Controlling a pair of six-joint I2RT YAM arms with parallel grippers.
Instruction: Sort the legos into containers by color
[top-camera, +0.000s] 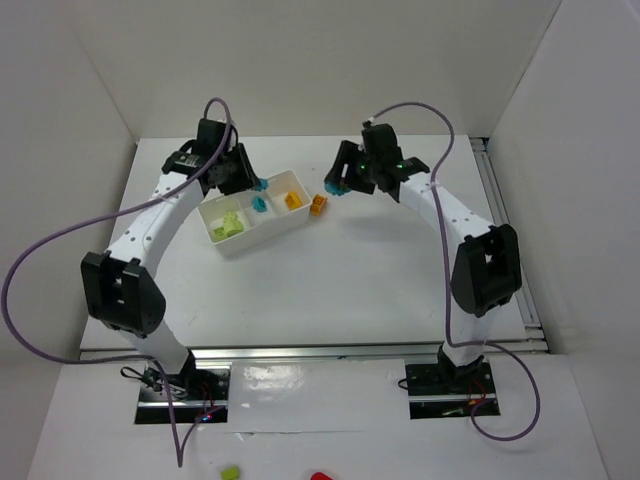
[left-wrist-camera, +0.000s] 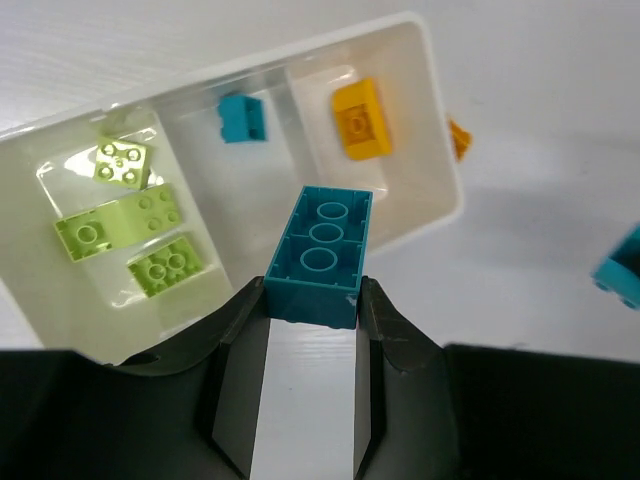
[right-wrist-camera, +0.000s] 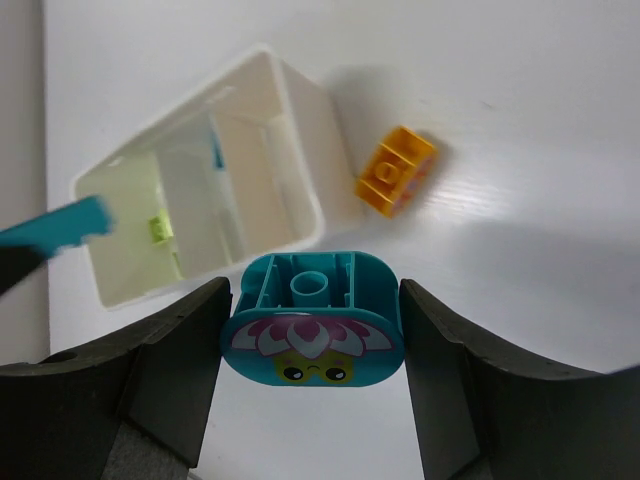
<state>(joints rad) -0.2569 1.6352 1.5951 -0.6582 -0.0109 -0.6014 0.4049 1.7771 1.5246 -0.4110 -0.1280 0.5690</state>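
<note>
My right gripper next carries the block over the tray's middle section, which holds cyan and lies below and to its left in the top view, then lowers and releases it.
The white three-compartment tray holds three lime green legos in its left compartment, a small cyan lego in the middle one and an orange lego in the right one. My left gripper is shut on a cyan brick and holds it over the tray's far edge. My right gripper is shut on the larger cyan block with a printed picture, above the table right of the tray. An orange lego lies on the table beside the tray's right end.
White walls enclose the table on the left, back and right. The two grippers hang close to the tray's two ends. A metal rail runs along the table's right edge. Loose pieces lie on the floor in front.
</note>
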